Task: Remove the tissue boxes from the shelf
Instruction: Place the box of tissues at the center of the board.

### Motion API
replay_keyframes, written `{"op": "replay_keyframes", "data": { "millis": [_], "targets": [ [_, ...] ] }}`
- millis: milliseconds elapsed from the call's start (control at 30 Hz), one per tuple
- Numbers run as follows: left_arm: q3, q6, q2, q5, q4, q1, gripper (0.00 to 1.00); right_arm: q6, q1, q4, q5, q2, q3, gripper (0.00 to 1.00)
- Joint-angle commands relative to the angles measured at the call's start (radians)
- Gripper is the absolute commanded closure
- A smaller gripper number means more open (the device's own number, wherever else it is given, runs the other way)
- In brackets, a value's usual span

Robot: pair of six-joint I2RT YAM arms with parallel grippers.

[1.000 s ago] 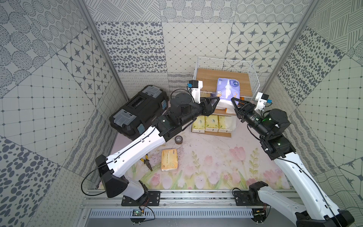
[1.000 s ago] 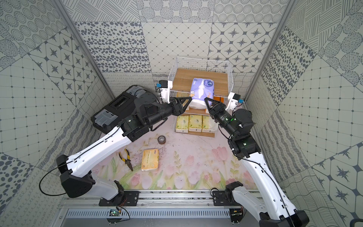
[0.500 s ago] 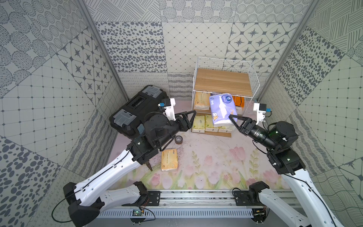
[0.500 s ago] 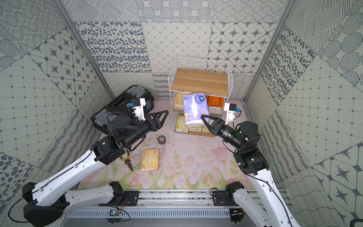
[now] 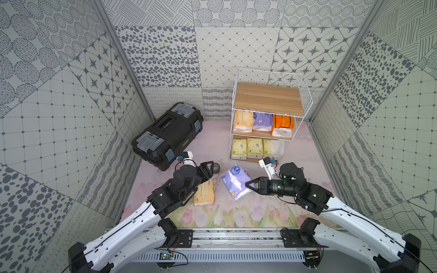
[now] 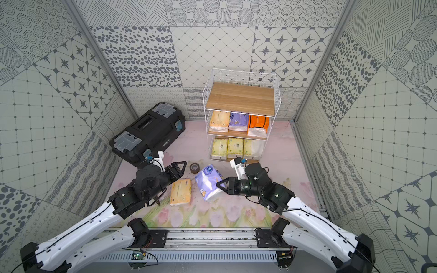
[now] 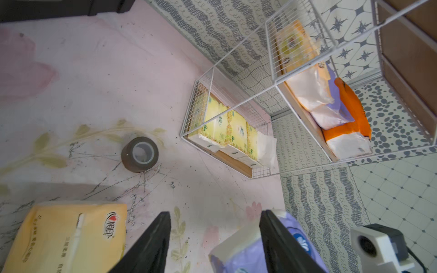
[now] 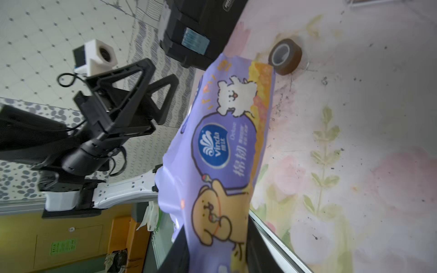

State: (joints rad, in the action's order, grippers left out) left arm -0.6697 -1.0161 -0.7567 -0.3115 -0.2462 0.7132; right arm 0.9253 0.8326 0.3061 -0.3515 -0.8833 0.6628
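Note:
The right gripper moves down next to set the tilted lavender pack on the mat point(image 5: 225, 194) beside the pale orange pack and releases it, as that spot is empty.
My right gripper point(image 5: 248, 185) is shut on a lavender tissue pack point(image 5: 234, 182), held tilted low over the mat in front of the shelf point(image 5: 268, 98); the right wrist view shows the same pack point(image 8: 227, 141) between the black fingers. My left gripper point(image 5: 209, 165) hangs open and empty just left of it, above a pale orange pack point(image 5: 203, 195) lying on the mat. The shelf's top board is bare. Its middle tier holds a pale orange pack point(image 5: 243, 120), a lavender pack point(image 5: 262, 121) and a bright orange pack point(image 5: 282, 125). Three yellow-green packs point(image 5: 254, 147) fill the bottom tier.
A big black toolbox point(image 5: 168, 134) lies at the back left against the wall. A brown tape roll point(image 5: 216, 167) stands on the mat just beyond my left gripper. Pliers point(image 6: 157, 201) lie under the left arm. Patterned walls close in on three sides.
My right gripper has carried the lavender pack off the shelf's top board, down and forward to just above the mat. The left arm has drawn back from the shelf to the front.

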Motion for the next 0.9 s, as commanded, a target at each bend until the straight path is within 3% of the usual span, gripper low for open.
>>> {"op": "replay_keyframes", "data": {
  "millis": [0, 300, 500, 567, 633, 700, 767, 867],
  "targets": [
    [0.058, -0.123, 0.054, -0.074, -0.072, -0.012, 0.36, 0.081, 0.041, -0.219, 0.15, -0.05, -0.057, 0.88],
    [0.125, -0.178, 0.034, -0.061, -0.014, -0.028, 0.36, 0.251, 0.108, -0.563, 0.304, -0.238, -0.214, 0.9],
    [0.126, -0.163, 0.012, -0.058, 0.022, -0.035, 0.36, 0.249, 0.127, -0.609, 0.307, -0.359, -0.194, 0.86],
    [0.123, -0.159, 0.002, -0.053, 0.029, -0.036, 0.36, 0.24, 0.127, -0.577, 0.31, -0.382, -0.191, 0.71],
    [0.125, -0.157, -0.009, -0.044, 0.039, -0.038, 0.36, 0.217, 0.122, -0.507, 0.314, -0.39, -0.183, 0.47],
    [0.127, -0.155, -0.02, -0.035, 0.048, -0.038, 0.36, 0.174, 0.105, -0.401, 0.315, -0.381, -0.167, 0.3],
    [0.124, -0.14, -0.034, -0.021, 0.06, -0.038, 0.36, 0.115, 0.068, -0.297, 0.293, -0.362, -0.157, 0.22],
    [0.103, -0.098, -0.076, 0.005, 0.067, -0.04, 0.36, 0.001, -0.057, -0.214, 0.15, -0.324, -0.157, 0.21]
  ]
}}
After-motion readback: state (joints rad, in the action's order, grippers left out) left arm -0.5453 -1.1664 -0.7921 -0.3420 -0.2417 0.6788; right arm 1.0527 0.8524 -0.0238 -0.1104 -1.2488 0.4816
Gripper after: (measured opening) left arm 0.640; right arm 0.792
